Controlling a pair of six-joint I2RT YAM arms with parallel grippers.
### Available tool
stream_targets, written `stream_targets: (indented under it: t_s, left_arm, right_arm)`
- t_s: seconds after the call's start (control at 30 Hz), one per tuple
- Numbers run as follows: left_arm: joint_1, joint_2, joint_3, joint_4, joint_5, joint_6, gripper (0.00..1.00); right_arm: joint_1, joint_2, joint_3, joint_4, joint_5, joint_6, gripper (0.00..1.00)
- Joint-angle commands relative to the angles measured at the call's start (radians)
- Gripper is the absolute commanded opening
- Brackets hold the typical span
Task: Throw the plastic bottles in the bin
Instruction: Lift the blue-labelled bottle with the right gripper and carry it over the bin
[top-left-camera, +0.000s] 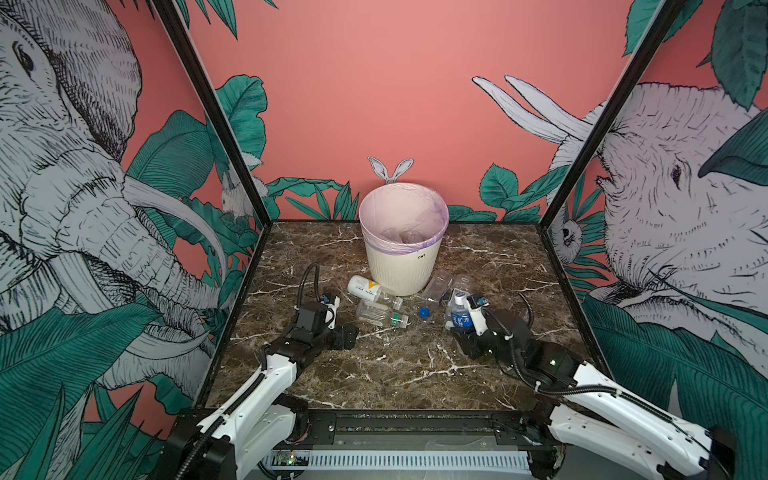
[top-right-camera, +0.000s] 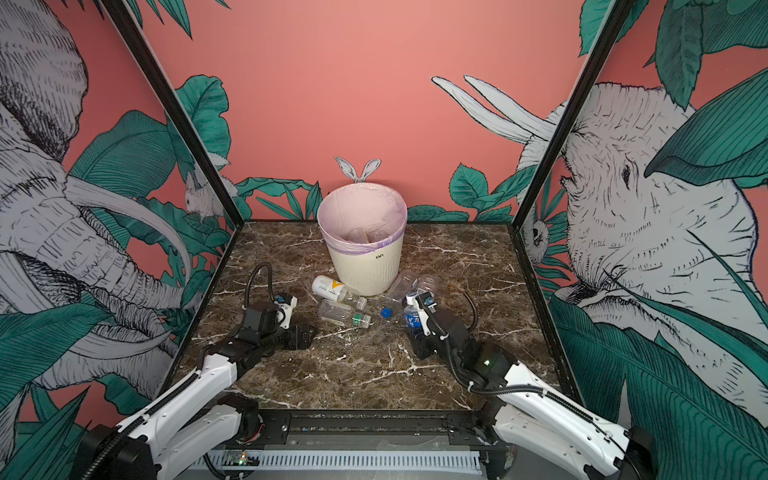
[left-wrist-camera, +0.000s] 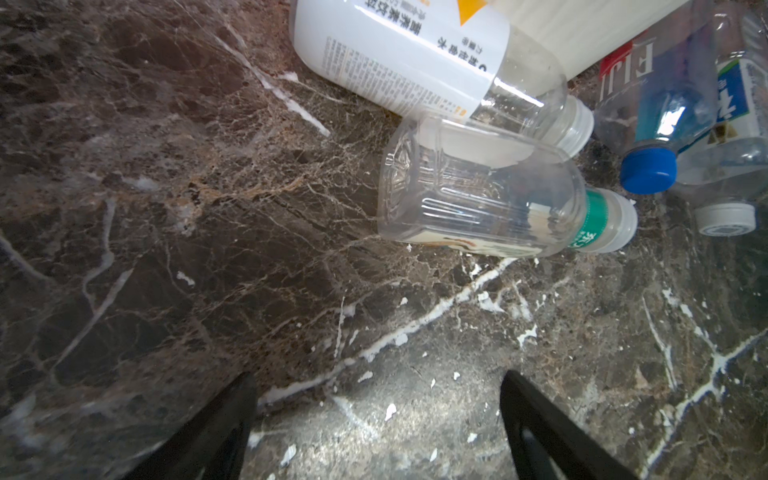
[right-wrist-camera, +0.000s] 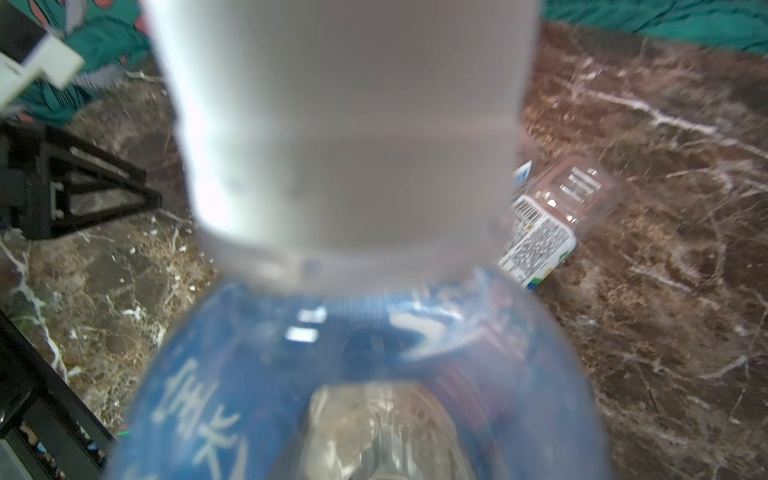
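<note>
The robot should next lift the bottle in its right gripper up and outward over the bin's opening (top-left-camera: 404, 214) and let it go, because that opening is farther outward and higher than the gripper.
The cream bin (top-left-camera: 409, 270) (top-right-camera: 374, 270) stands at the back middle with a lilac bag over its rim and clear bottles inside. My right gripper (top-left-camera: 462, 327) (top-right-camera: 415, 324) is shut on a blue-labelled, white-capped bottle (top-left-camera: 459, 318) (top-right-camera: 412, 316) that fills the right wrist view (right-wrist-camera: 345, 145), hiding the jaws. In front of the bin lie a white-labelled bottle (top-left-camera: 365, 288) (left-wrist-camera: 399, 54), a clear green-necked bottle (top-left-camera: 380, 313) (left-wrist-camera: 486, 195) and a blue-capped bottle (top-left-camera: 432, 293) (left-wrist-camera: 656, 120). My left gripper (top-left-camera: 347, 334) (left-wrist-camera: 380, 415) is open and empty, just short of the green-necked bottle.
Another clear bottle (top-left-camera: 462, 284) (right-wrist-camera: 552, 216) lies to the right of the bin, behind the held one. Black frame posts and printed walls close in the marble table (top-left-camera: 395, 374) on three sides.
</note>
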Motion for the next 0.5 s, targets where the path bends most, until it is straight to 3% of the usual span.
stream_targets:
  t_s: [0.0, 0.13, 0.23, 0.47]
  left_arm:
    - [-0.003, 0.002, 0.015, 0.011, -0.006, 0.001, 0.93]
    - [-0.003, 0.007, 0.017, 0.010, -0.005, 0.002, 0.93]
    - [-0.003, 0.004, 0.017, 0.011, -0.008, 0.001, 0.92]
    - [-0.003, 0.000, 0.015, 0.013, -0.007, 0.001, 0.93]
  right_arm:
    - [0.007, -0.035, 0.056, 0.002, 0.081, 0.003, 0.44]
    - [0.006, -0.030, 0.197, -0.012, 0.138, -0.014, 0.44]
    - [0.006, 0.054, 0.385, -0.035, 0.174, -0.070, 0.45]
    - [-0.013, 0.491, 0.956, -0.069, 0.191, -0.218, 0.44]
